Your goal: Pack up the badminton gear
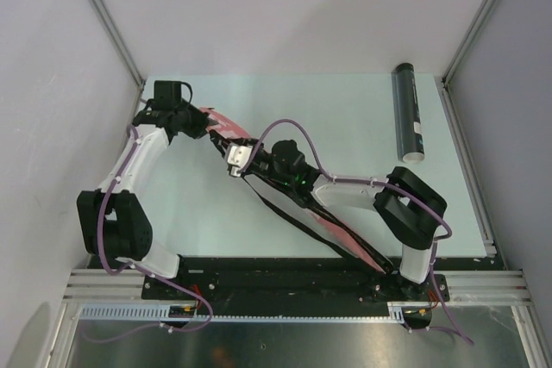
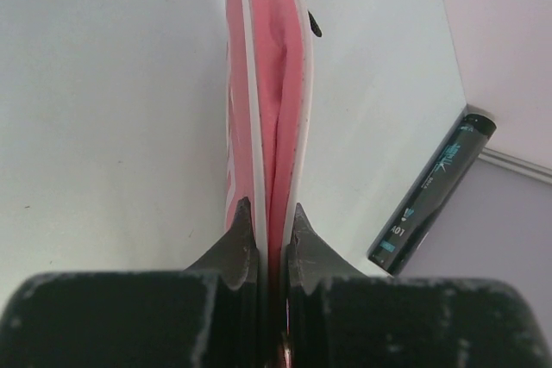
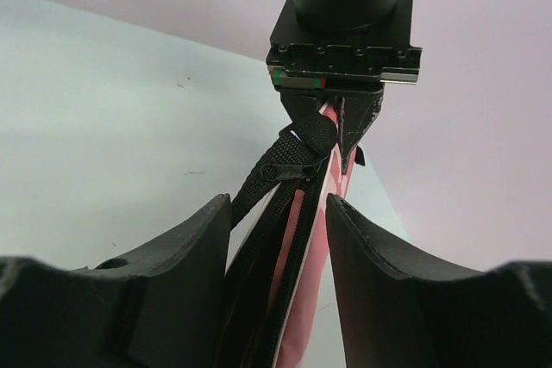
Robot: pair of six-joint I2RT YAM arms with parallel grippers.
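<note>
The bag lies diagonally, so my left gripper will next pull the bag's far end to the left in the top view and let go of it on the tabletop near the wall point(image 1: 178, 149).
The pink racket bag point(image 1: 222, 121) lies diagonally across the table, its black strap point(image 1: 280, 211) trailing beside it. My left gripper point(image 1: 209, 127) is shut on the bag's far end; the left wrist view shows its jaws point(image 2: 270, 208) pinching the white-piped pink edge point(image 2: 274, 84). My right gripper point(image 1: 235, 159) is open, its fingers point(image 3: 194, 247) straddling the bag's black zipper point(image 3: 297, 239) without closing; the zipper pull point(image 3: 289, 170) sits just ahead, below the left gripper point(image 3: 341, 118). The black tube point(image 1: 407, 109) lies at the far right, also in the left wrist view point(image 2: 431, 200). Rackets and shuttlecocks are out of view.
Grey walls enclose the table on the left, back and right. The tube lies close along the right wall's rail point(image 1: 461, 152). The right arm's elbow point(image 1: 414, 204) stands over the table's near right part.
</note>
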